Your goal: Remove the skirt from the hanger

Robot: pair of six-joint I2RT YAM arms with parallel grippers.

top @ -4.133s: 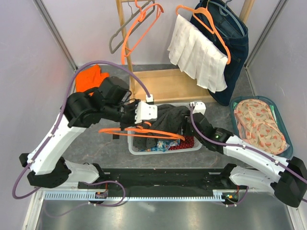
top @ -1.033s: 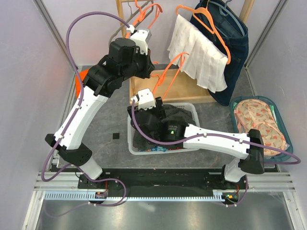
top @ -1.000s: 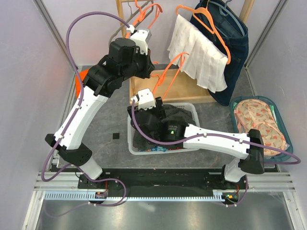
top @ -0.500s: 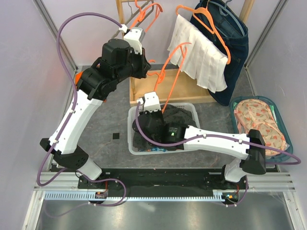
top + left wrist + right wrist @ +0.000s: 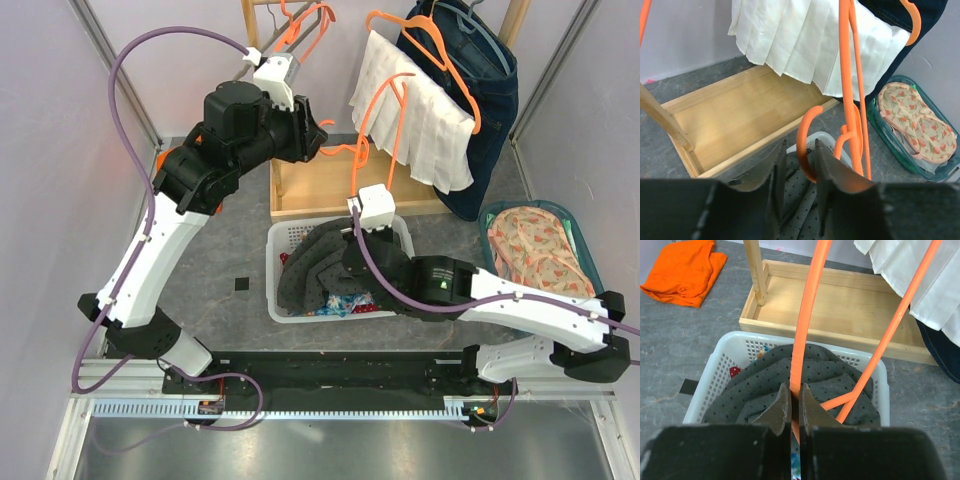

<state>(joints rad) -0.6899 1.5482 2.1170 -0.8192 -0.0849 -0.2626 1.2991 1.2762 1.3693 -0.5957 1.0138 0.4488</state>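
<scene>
The skirt is off, so my right gripper should carry the bare hanger up and outward beside the spare hangers hanging there and let go of it.
The dark grey dotted skirt lies crumpled in the white basket, off the hanger. The bare orange hanger stands nearly upright above the basket. My right gripper is shut on its lower bar, and the right wrist view shows the jaws pinching the orange bar over the skirt. My left gripper is up by the hook. In the left wrist view its jaws stand apart with the hook loose between them.
Behind the basket sits the rack's wooden base tray. A white pleated garment and dark jeans hang at the back right, spare hangers at the back. A teal tub of patterned cloth stands right, an orange cloth left.
My left gripper has opened around the hanger's hook. My right gripper has closed on the hanger's bar and moved up, and the hanger now stands more upright.
</scene>
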